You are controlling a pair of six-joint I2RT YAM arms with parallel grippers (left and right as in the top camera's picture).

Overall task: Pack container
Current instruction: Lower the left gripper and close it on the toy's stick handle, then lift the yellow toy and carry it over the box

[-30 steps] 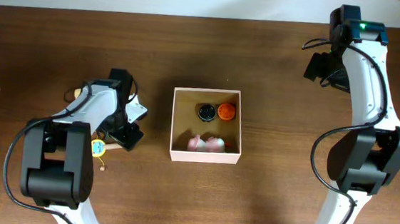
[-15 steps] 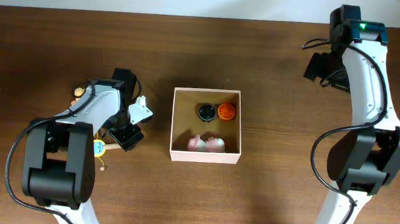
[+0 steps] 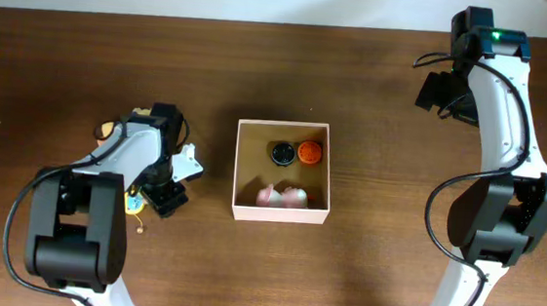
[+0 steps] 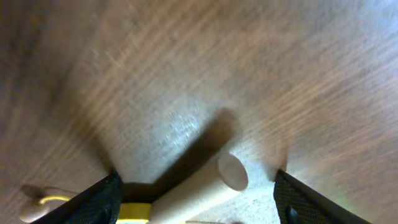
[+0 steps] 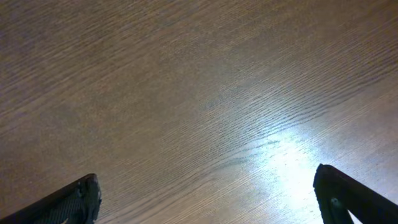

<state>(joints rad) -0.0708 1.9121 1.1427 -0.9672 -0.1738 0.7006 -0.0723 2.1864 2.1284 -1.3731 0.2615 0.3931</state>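
I will next keep my left gripper low and close it across the tan cylinder's end (image 4: 222,178), because that end is already between its open fingers.
The container (image 3: 280,211), a square shallow cardboard box with white walls and a tan inside, sits mid-table. It holds a black round toy (image 3: 282,153), an orange one (image 3: 310,153) and a pink one (image 3: 283,196). My left gripper (image 3: 163,195) is open, low over the table left of the box, its fingers either side of a tan wooden cylinder (image 4: 202,186) with a yellow band. The cylinder is the handle of a small yellow-and-teal toy (image 3: 134,201). My right gripper (image 3: 442,92) is open and empty over bare wood at the far right.
A small pale object (image 3: 106,128) lies by the left arm's far side. The dark wooden table (image 3: 373,249) ends at a pale strip along the far edge.
My left gripper has swung toward me and slightly left, down over the small toys left of the box. The right arm and the box have not moved.
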